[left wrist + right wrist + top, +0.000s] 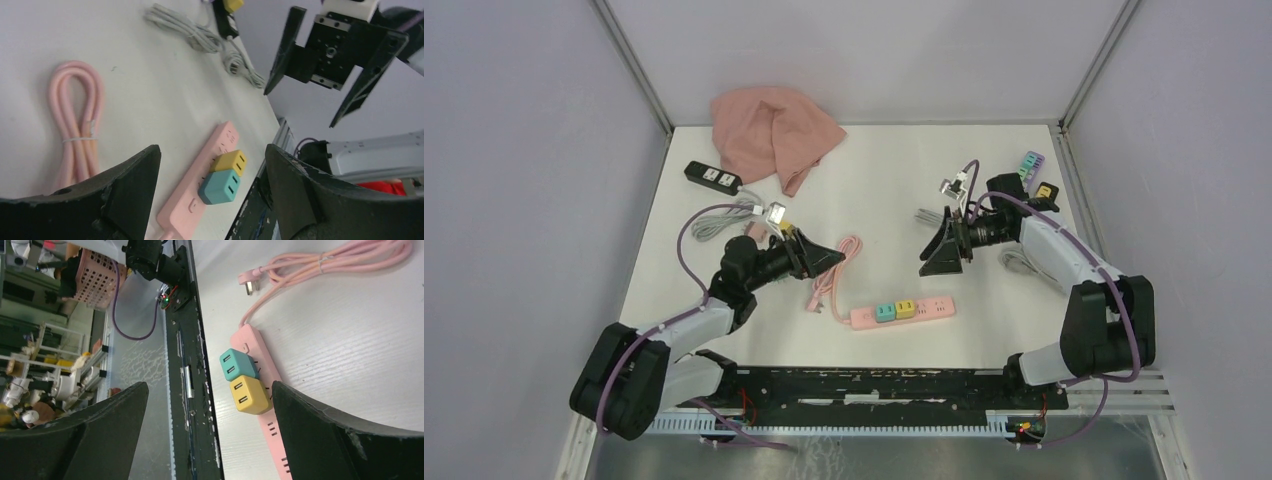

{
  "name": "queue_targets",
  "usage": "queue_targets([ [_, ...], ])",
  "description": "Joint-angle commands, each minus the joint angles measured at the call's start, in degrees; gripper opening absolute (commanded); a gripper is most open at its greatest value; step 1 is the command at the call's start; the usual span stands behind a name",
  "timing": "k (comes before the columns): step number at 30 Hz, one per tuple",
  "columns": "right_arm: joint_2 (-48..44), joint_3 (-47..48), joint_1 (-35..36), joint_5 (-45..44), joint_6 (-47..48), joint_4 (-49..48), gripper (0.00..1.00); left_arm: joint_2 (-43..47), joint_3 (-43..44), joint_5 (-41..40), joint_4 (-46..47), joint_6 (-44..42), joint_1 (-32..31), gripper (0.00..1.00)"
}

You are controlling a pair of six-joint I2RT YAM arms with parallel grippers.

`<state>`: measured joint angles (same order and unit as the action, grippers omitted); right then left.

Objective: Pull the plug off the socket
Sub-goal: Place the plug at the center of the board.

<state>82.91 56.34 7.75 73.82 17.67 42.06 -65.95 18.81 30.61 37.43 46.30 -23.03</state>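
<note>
The teal plug (884,312) crowds the yellow plug's side beside it, so my right gripper next needs to move back and down over the yellow plug's near and far sides.
A pink power strip (929,307) lies on the white table near the front edge. A teal plug (884,312) and a yellow plug (906,309) sit side by side in it. My left gripper (832,259) is open and empty, above the table to the strip's left. My right gripper (932,250) is open and empty, hovering behind the strip. The left wrist view shows the strip (226,137), the teal plug (220,186) and the yellow plug (229,162) between my open fingers. The right wrist view shows the teal plug (237,364), the yellow plug (248,395) and the strip (275,435).
The strip's coiled pink cable (842,268) lies between the grippers. A pink cloth (769,130) and a black power strip (714,177) are at the back left, with grey cable (714,220) nearby. Small adapters (1031,163) and white cable (1022,265) lie right. A black rail (874,385) lines the front.
</note>
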Motion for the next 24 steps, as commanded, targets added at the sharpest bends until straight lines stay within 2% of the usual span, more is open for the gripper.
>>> queue_targets([
  [1,-0.5,7.2,0.2,6.1,28.5,21.2,1.0,-0.6,-2.6,7.3,21.1,2.4,-2.2,0.84],
  [3,2.0,11.7,0.4,4.9,47.9,34.9,1.0,-1.4,-3.0,8.5,24.5,3.0,-2.9,0.84],
  [6,7.0,18.5,1.3,3.9,70.5,56.0,1.0,-2.8,-2.8,10.0,27.6,4.1,-3.5,0.84],
  [9,9.2,22.5,2.8,3.4,71.1,58.6,1.0,-3.1,-3.1,10.4,29.0,4.1,-3.8,0.84],
  [11,9.0,22.9,4.2,2.6,67.8,55.2,1.0,-2.3,-3.3,10.1,27.6,3.0,-3.9,0.84],
  [13,7.7,22.1,5.9,-0.4,55.1,44.7,1.0,-0.8,-3.2,9.2,23.6,0.6,-4.1,0.84],
  [14,6.1,20.6,7.4,-4.4,44.4,34.6,1.0,0.2,-3.0,8.4,20.7,-1.0,-4.2,0.84],
  [15,3.1,17.4,9.4,-10.5,29.1,22.0,1.0,1.3,-2.9,7.4,17.6,-2.9,-4.4,0.84],
  [16,-0.6,13.2,11.4,-20.4,16.9,9.1,1.0,2.5,-2.8,6.0,14.8,-4.8,-4.7,0.84],
  [17,-3.7,9.7,13.3,-27.6,12.7,1.6,1.0,3.7,-2.9,5.0,12.5,-6.4,-5.1,0.84],
  [18,-6.2,7.3,13.9,-29.8,12.1,-1.9,1.0,4.9,-3.0,3.8,10.5,-8.7,-5.4,0.84],
  [21,-9.2,4.6,14.1,-25.0,13.0,-4.1,1.0,8.4,-4.8,0.2,8.4,-12.8,-6.9,0.85],
  [24,-10.7,-1.4,16.0,-19.9,17.1,-6.9,1.0,9.6,-8.2,-2.2,13.9,-17.2,-9.6,0.86],
])
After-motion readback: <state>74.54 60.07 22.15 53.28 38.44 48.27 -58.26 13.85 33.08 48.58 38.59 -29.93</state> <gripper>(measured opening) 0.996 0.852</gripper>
